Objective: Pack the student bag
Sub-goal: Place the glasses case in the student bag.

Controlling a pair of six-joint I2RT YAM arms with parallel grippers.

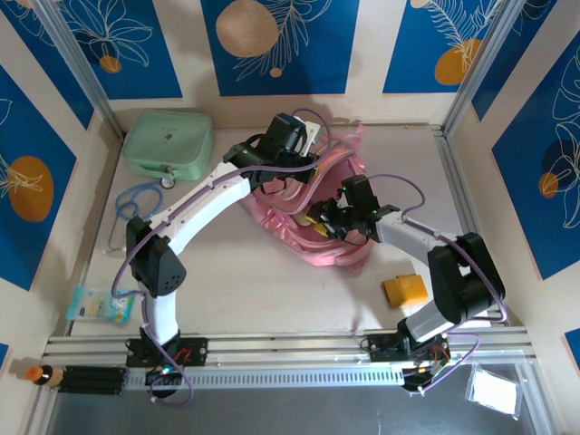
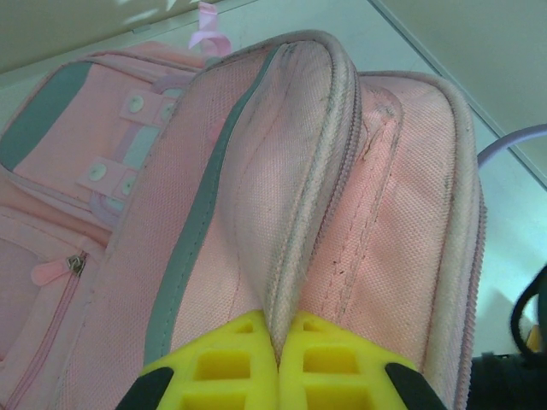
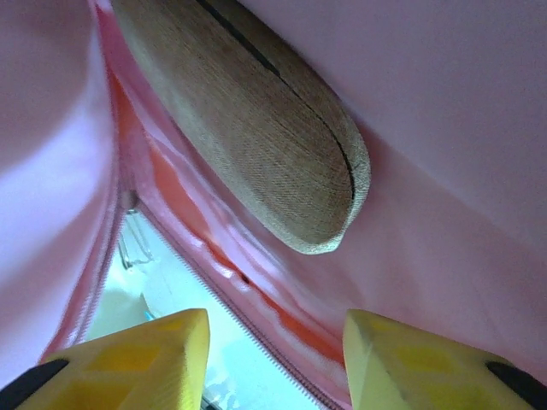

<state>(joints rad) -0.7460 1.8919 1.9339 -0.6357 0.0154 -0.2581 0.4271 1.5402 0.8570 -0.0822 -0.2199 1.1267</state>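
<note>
My left gripper will next ease the bag's raised zipper edge toward the bag's opening [image 1: 335, 178] beside the gripper and release it, since the tan woven case rests inside.
The student bag [image 1: 340, 258], a soft pink backpack, lies in the middle of the table. In the left wrist view its front shows grey trim and zipped pockets [image 2: 102, 256]. My left gripper [image 2: 279, 342] is shut on a raised fold of the bag's zipper edge [image 2: 312, 171], holding it up. My right gripper [image 3: 275, 342] is inside the bag's mouth, open, with nothing between its yellow fingers [image 3: 137, 354]. A tan woven oval case [image 3: 256, 128] rests against the pink lining just beyond them. The open zipper line [image 3: 248, 329] runs between the fingers.
A mint-green rectangular case [image 1: 169, 143] sits at the back left, with a blue looped cord [image 1: 136, 204] in front of it. A small packet [image 1: 95, 305] lies near the left arm's base. A yellow block [image 1: 403, 290] lies by the right arm.
</note>
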